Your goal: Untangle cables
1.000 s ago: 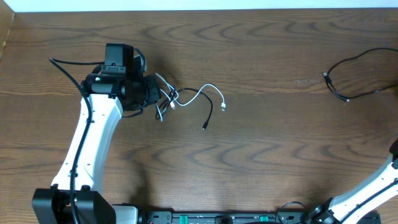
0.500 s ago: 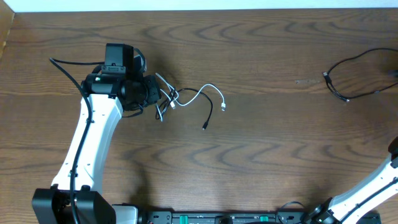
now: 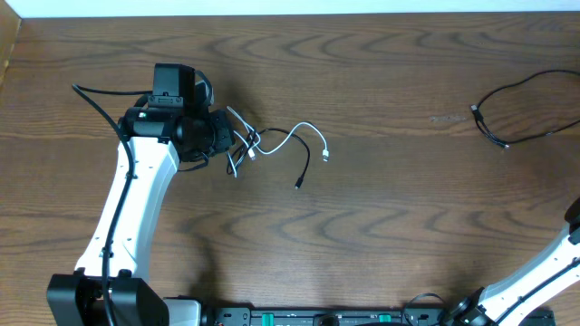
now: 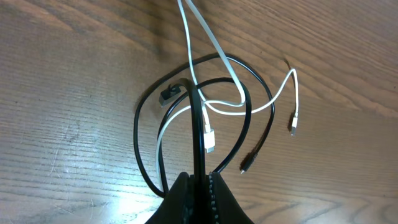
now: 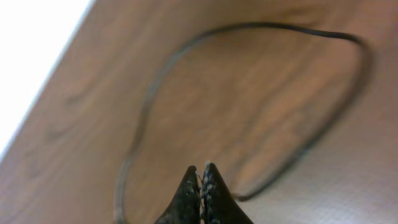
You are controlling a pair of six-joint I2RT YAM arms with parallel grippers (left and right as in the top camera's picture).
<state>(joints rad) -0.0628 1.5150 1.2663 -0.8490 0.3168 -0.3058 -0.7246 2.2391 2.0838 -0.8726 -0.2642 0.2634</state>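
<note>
My left gripper shifts toward the rest of the tangle point(image 3: 249, 148) point(image 4: 208, 112) next and releases the black cable, since that tangle lies to the gripper's right in the overhead view.
A tangle of thin cables point(image 3: 245, 145) lies on the wooden table, left of centre. One white cable point(image 3: 323, 154) and a black one point(image 3: 302, 167) trail out of it to the right. My left gripper point(image 3: 227, 138) is at the tangle's left side. In the left wrist view the left gripper point(image 4: 202, 176) is shut on a black cable point(image 4: 198, 124) that runs straight up from between its jaws, with the white cable point(image 4: 292, 123) crossing over black loops. A separate black cable point(image 3: 473, 110) lies far right. My right gripper point(image 5: 200, 168) is shut and empty above that cable's loop point(image 5: 149, 93).
The table's far edge point(image 3: 290, 14) runs along the top, and its edge point(image 5: 43, 81) also shows beside the right-hand loop. The left arm point(image 3: 136, 199) stretches from the front left. The right arm's base point(image 3: 544, 272) sits at the front right corner.
The left arm and the tangle have not moved. The far-right black cable's end by the frame edge has not moved.
</note>
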